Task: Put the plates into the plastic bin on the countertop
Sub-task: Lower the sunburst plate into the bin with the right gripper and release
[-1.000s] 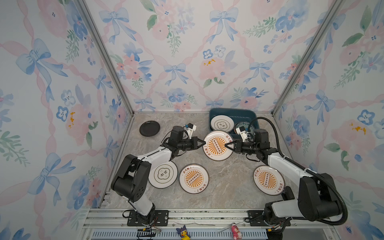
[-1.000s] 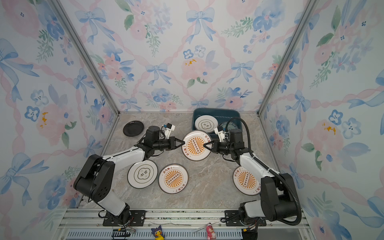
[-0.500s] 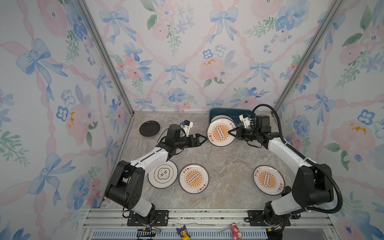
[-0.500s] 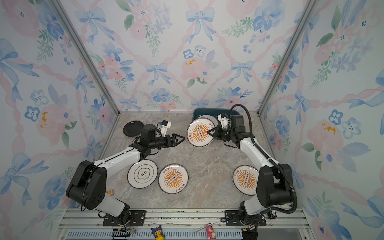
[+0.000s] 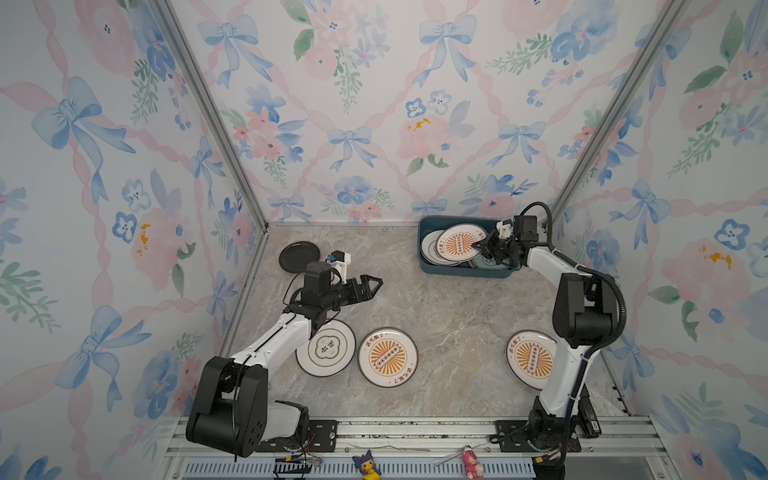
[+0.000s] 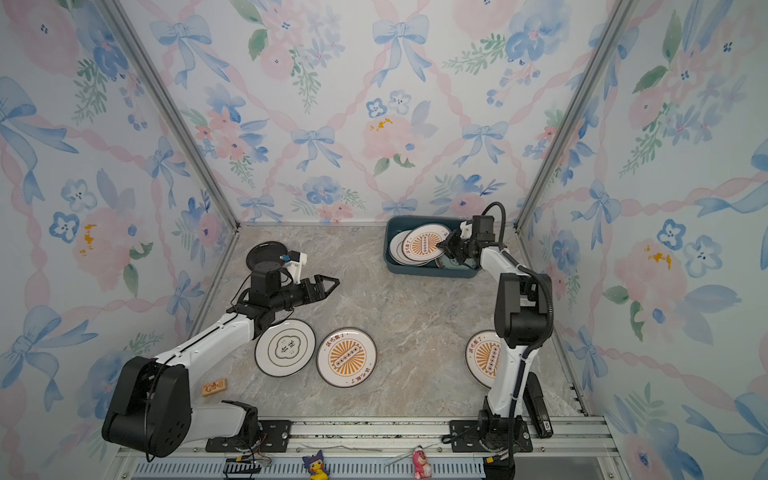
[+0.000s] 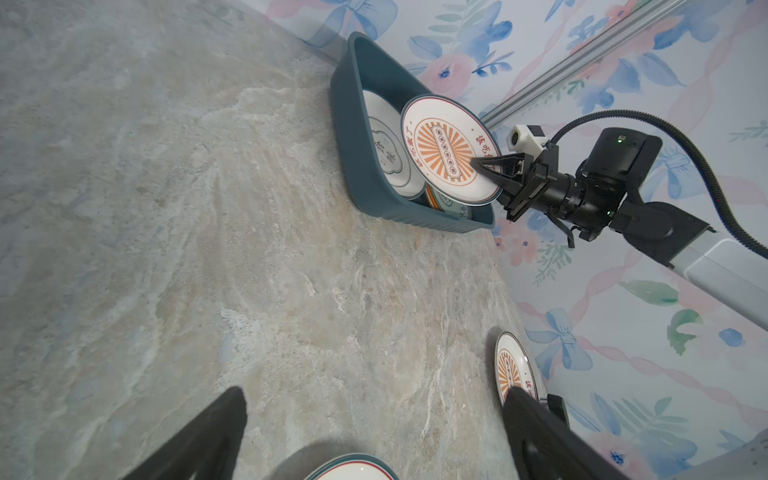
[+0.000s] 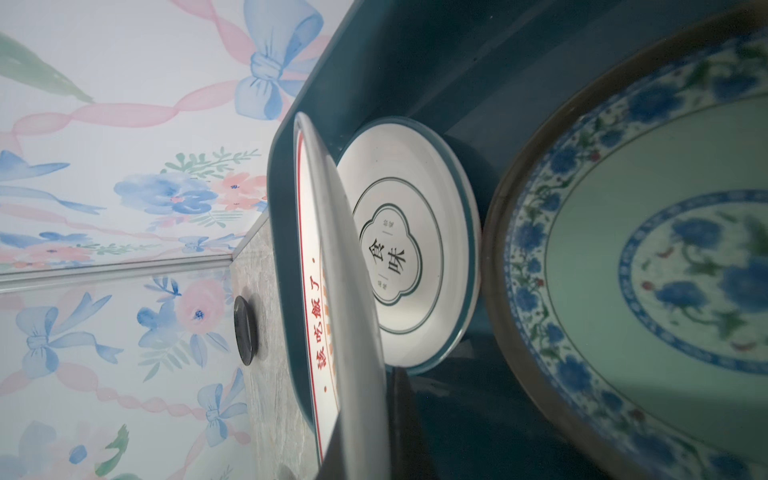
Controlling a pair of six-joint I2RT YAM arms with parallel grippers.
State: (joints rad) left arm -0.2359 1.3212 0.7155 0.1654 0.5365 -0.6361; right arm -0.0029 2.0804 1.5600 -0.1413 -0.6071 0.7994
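Observation:
I will next lower the sunburst plate with my right gripper onto the cloud-emblem plate inside the bin (image 8: 408,252), which is below my right gripper, and let go of the sunburst plate's rim.
My right gripper (image 5: 482,245) is shut on the rim of a white sunburst plate (image 5: 459,243), which tilts over the dark teal plastic bin (image 5: 461,272) at the back right of the countertop (image 5: 436,316). The right wrist view shows that plate (image 8: 345,270) edge-on above a cloud-emblem plate (image 8: 411,257) and a teal-patterned plate (image 8: 665,270) lying inside the bin. My left gripper (image 5: 374,284) hangs open and empty over the middle left. On the countertop lie a cloud-emblem plate (image 5: 328,349), two sunburst plates (image 5: 388,357) (image 5: 530,359) and a black plate (image 5: 298,257).
Floral walls close in the back and both sides. A metal rail (image 5: 415,432) runs along the front edge with two small toy figures (image 5: 365,465) below it. A small orange block (image 6: 214,387) lies near the left arm's base.
The left gripper opened and let go of the sunburst plate, then drew back to the left. The right gripper carried the plate from the middle to over the bin.

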